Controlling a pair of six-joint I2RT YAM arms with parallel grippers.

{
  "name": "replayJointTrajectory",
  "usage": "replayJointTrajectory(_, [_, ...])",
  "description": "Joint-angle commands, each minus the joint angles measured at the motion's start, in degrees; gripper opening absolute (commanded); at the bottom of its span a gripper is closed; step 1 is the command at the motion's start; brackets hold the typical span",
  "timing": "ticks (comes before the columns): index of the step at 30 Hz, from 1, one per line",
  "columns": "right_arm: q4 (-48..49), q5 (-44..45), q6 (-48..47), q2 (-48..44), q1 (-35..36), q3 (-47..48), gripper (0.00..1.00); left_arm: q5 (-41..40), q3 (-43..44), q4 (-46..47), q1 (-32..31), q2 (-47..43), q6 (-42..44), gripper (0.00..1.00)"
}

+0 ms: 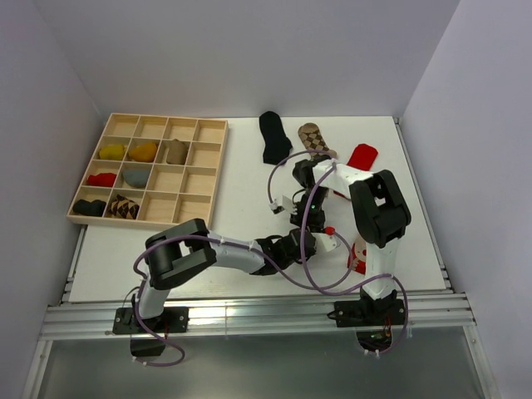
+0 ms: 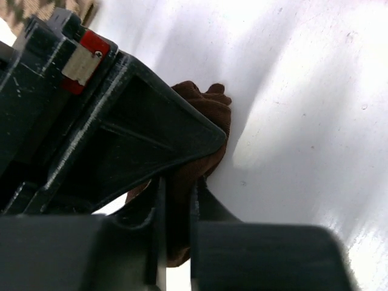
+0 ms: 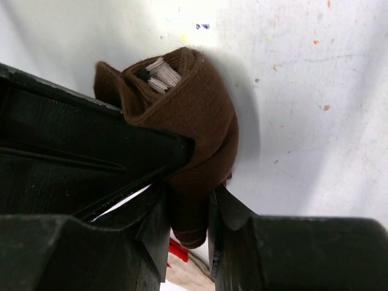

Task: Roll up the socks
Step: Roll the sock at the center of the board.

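Next, my left gripper rises, moves outward over the tray's empty edge cell beside the tan sock, comes down and releases the roll, since that cell is empty.
A dark brown sock (image 3: 197, 115) is bunched into a roll just over the white table, its striped toe (image 3: 159, 71) peeking out at the top. My right gripper (image 3: 189, 221) is shut on its lower end. My left gripper (image 2: 177, 215) is shut on the same sock (image 2: 206, 112) from the other side, with brown fabric filling the gap between its fingers. From above, the left gripper (image 1: 298, 243) and the right gripper (image 1: 301, 214) meet at the table's middle. A black sock (image 1: 273, 135), a brown argyle sock (image 1: 314, 137) and a red sock (image 1: 362, 155) lie flat at the back.
A pale wooden grid tray (image 1: 199, 180) at the back left holds several rolled socks in its left cells. Red fabric (image 1: 357, 252) lies by the right arm's base. Red and tan fabric (image 3: 191, 270) shows under the right jaws. Cables loop between the arms.
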Motion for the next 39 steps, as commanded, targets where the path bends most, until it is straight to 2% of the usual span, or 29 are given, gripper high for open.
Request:
replayJointTrajectory(1, [-0.10,-4.50,-2.45,2.15,1.53,-0.49,0.07,8.99,1.10,-8.43,2.91,4.39,-4.38,0.02])
replayJointTrajectory(4, [-0.53,-5.38,-1.92,2.06,1.44,-0.14,0.09,10.83,0.49,-8.26,3.26,4.05,-5.62,0.00])
replayJointTrajectory(6, [-0.36,-5.91,-1.22,1.71,1.35,0.04,0.14,11.19,-0.30,-7.38,3.43,3.69,-6.32,0.00])
replayJointTrajectory(10, [-2.99,-8.19,-1.48,1.18,0.48,1.88,0.28,12.50,-0.74,-7.21,3.70,3.17,-7.11,0.00])
replayJointTrajectory(11, [-3.43,-9.06,-1.48,1.09,-0.49,2.41,0.36,12.60,-0.91,-7.12,3.70,3.17,-7.37,0.00])
replayJointTrajectory(18, [-10.63,-14.59,-3.32,-1.28,-7.07,8.99,0.58,12.51,-2.58,-6.42,4.84,2.03,-10.18,0.00])
replayJointTrajectory(22, [-14.50,-17.33,-4.64,-3.12,-11.47,10.93,0.60,12.42,-4.60,-5.19,5.54,0.97,-11.86,0.00])
replayJointTrajectory(27, [-14.34,-19.88,-2.45,-6.81,-16.31,12.60,0.61,11.37,-6.01,-4.48,5.63,0.71,-13.96,0.00])
replayJointTrajectory(35, [-5.29,-21.29,5.37,-15.16,-24.22,10.33,0.61,5.50,-8.73,-2.90,5.81,-2.37,-18.80,0.00])
replayJointTrajectory(39, [-2.91,-20.85,6.86,-18.41,-24.31,8.04,0.61,2.59,-10.23,-1.50,5.81,-5.96,-19.15,0.00])
